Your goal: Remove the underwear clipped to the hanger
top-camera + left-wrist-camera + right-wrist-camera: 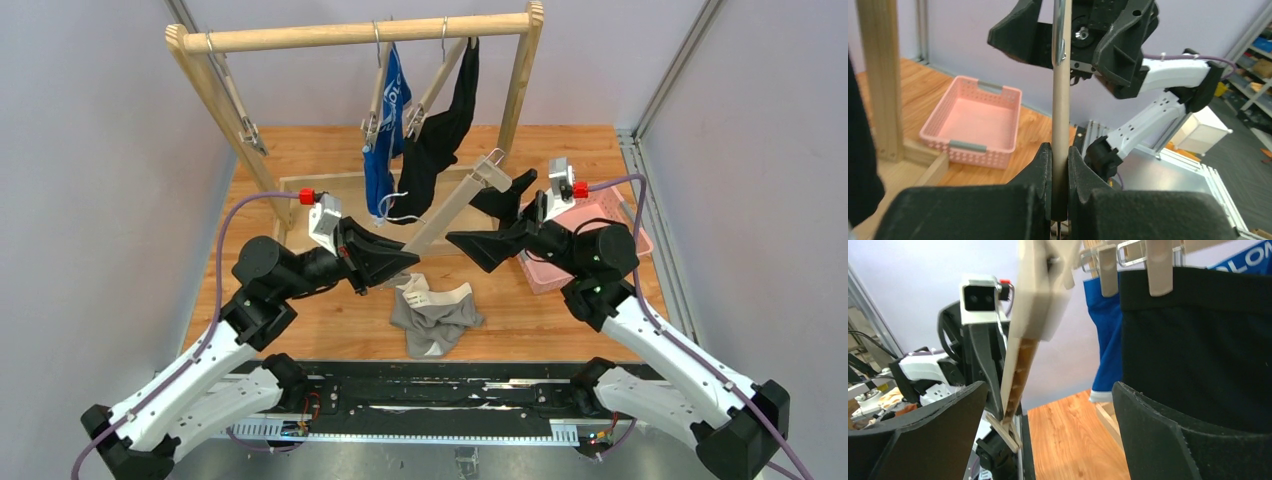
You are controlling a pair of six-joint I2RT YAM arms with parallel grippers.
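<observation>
The robot's right gripper will turn downward and lower back toward the robot's base onto the grey-beige underwear's middle point(436, 318), because that lies below the gripper on the table.
A beige wooden hanger point(450, 210) slants between my two grippers, nothing clipped to it. My left gripper point(398, 265) is shut on its lower end; in the left wrist view the hanger bar point(1060, 100) rises from the closed left gripper point(1060, 165). My right gripper point(497, 215) stands open and empty beside the hanger's upper clip end; in the right wrist view the hanger point(1033, 315) runs just to the right of the left finger of the right gripper point(1048, 405). Grey-beige underwear point(435, 315) lies on the table. Blue underwear point(385, 150) and black underwear point(445, 130) hang clipped on the rack.
The wooden rack point(360, 35) stands at the back, with an empty hanger point(235, 100) on its left side. A pink basket point(600, 235) sits at the right behind my right arm, and the same pink basket point(973, 120) shows in the left wrist view.
</observation>
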